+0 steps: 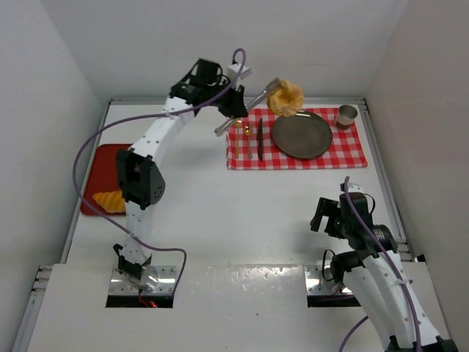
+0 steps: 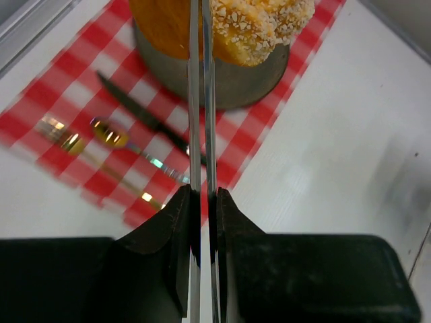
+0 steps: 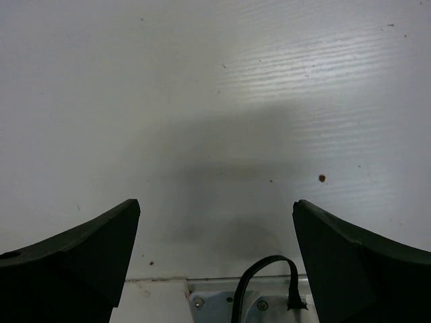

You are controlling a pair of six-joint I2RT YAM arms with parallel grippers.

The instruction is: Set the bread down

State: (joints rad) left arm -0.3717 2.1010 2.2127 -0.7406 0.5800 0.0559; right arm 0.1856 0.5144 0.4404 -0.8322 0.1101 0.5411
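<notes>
The bun is still above the far rim of the plate, so I need to move my left gripper toward the knife next and lower it inside the plate's rim [image 1: 300, 133] [image 2: 225, 77].
My left gripper [image 1: 238, 110] [image 2: 204, 195] is shut on a pair of metal tongs [image 1: 258, 97] [image 2: 194, 108]. The tongs pinch a round, golden, sugar-crusted bun [image 1: 286, 97] [image 2: 259, 27], which hangs over the far left rim of the dark round plate [image 1: 304, 139] [image 2: 236, 84]. A striped croissant [image 1: 110, 199] lies on a red tray [image 1: 99, 158] at the table's left edge. My right gripper [image 1: 330, 216] [image 3: 215, 208] stands open over bare table near its base, with nothing between its fingers.
The plate rests on a red-and-white checked cloth [image 1: 344, 150] [image 2: 269, 128] at the back right. A dark knife [image 1: 259, 138] [image 2: 145, 121], a spoon [image 2: 111, 134] and a fork [image 2: 60, 131] lie left of the plate. A small cup [image 1: 346, 116] stands at the cloth's far right corner.
</notes>
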